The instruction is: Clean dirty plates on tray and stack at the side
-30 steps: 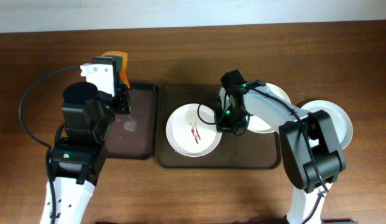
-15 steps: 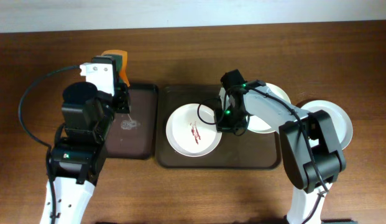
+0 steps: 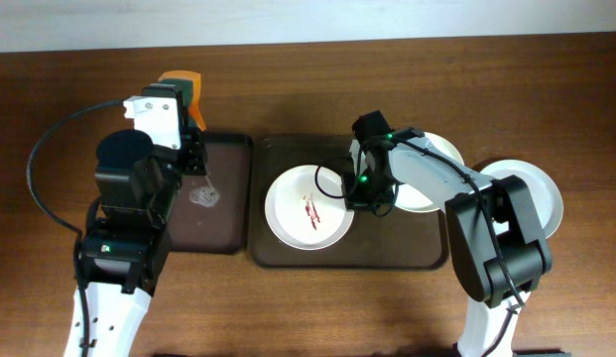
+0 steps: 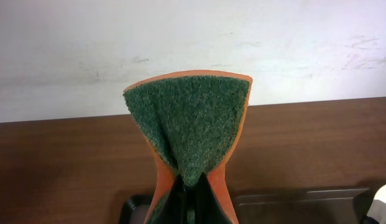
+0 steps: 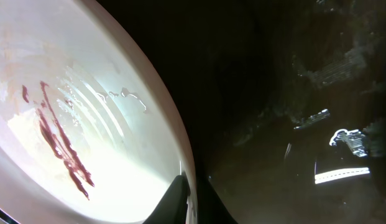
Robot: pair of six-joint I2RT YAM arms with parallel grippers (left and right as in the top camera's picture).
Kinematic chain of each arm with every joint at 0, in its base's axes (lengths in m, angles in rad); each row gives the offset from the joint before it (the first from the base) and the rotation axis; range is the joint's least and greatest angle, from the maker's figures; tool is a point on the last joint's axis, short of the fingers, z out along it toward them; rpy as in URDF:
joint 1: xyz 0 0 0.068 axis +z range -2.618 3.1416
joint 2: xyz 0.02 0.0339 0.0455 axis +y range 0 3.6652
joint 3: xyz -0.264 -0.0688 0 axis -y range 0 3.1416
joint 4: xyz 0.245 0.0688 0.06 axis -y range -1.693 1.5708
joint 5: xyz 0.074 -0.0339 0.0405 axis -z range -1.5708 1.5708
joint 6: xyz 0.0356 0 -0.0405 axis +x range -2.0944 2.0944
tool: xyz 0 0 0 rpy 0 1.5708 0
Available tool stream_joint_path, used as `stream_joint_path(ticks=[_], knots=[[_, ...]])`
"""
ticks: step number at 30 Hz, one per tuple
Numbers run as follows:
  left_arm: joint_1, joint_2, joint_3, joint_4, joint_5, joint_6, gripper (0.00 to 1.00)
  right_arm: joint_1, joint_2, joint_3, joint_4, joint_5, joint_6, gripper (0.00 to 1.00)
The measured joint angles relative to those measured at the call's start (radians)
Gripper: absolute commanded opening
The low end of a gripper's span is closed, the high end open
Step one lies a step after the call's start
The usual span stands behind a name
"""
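The small tray beside the plate is below my left gripper. Next, I need to move my left gripper down, wipe the red smears off the plate, then release the sponge inside that tray.
A white plate with red smears at its centre lies on the left part of the dark brown tray. My right gripper is shut on this plate's right rim; the wrist view shows the rim pinched between the fingers. A second plate lies on the tray behind the right arm. A third plate sits on the table right of the tray. My left gripper is shut on a green-and-orange sponge, held above the far edge of the small tray.
The smaller black-rimmed tray lies left of the brown tray, with a wet foamy patch on it. Bare wooden table lies in front. A white wall stands beyond the table's far edge.
My left gripper has lifted the sponge and moved it slightly back and left. The right arm and the plates have not moved.
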Motion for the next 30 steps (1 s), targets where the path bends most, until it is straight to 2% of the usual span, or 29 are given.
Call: stream_joint_path(ticks=[7,12,25,30], knots=[[0.000,0.000,0.000,-0.001,0.000,0.000,0.00,0.000,0.000,0.000,0.000,0.000,0.000,0.09],[0.000,0.045,0.000,-0.060,0.000,0.000,0.00,0.000,0.000,0.000,0.000,0.000,-0.001,0.08],[0.000,0.484,0.000,-0.262,0.004,0.000,0.00,0.000,0.000,0.000,0.000,0.000,-0.001,0.08],[0.000,0.577,0.000,-0.301,0.004,0.000,0.00,0.000,0.000,0.000,0.000,0.000,-0.001,0.09]])
